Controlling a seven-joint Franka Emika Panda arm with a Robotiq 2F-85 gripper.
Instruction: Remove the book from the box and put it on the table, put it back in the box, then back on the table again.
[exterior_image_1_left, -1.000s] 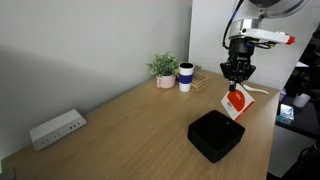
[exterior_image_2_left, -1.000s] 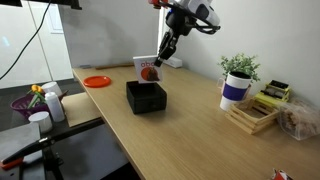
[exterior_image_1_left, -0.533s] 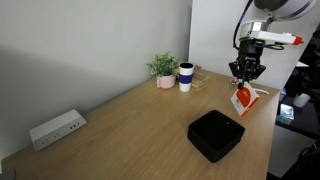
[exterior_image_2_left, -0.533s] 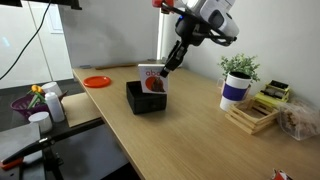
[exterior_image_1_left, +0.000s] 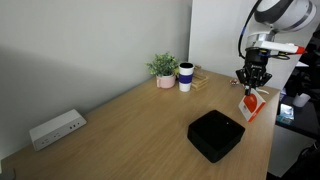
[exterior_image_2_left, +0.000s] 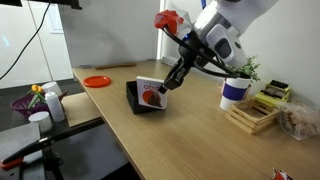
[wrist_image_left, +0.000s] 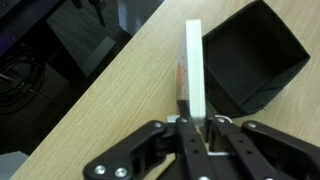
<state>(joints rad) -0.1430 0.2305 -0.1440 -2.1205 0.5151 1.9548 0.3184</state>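
My gripper should next turn and lower the hanging book to the bare tabletop beside the black box to let go of its top edge, since that spot is below.
My gripper (wrist_image_left: 192, 122) is shut on the top edge of the book (wrist_image_left: 193, 62), a flat white book with a red-orange patch on its cover. The book hangs edge-on above the table (wrist_image_left: 120, 100), just beside the black box (wrist_image_left: 255, 55). In both exterior views the book (exterior_image_1_left: 250, 103) (exterior_image_2_left: 152, 94) is held in the air next to the open, empty box (exterior_image_1_left: 216, 134) (exterior_image_2_left: 133, 92), near the table's edge. My gripper (exterior_image_1_left: 251, 86) (exterior_image_2_left: 170, 84) is right above the book.
A white cup (exterior_image_1_left: 186, 77) and a potted plant (exterior_image_1_left: 163, 69) stand at the far end of the table (exterior_image_1_left: 130, 120). A white-grey power strip (exterior_image_1_left: 56, 128) lies by the wall. An orange plate (exterior_image_2_left: 97, 81) and a wooden tray (exterior_image_2_left: 252, 116) are also on the table.
My gripper has carried the book sideways away from above the box toward the table's edge and lowered it a little.
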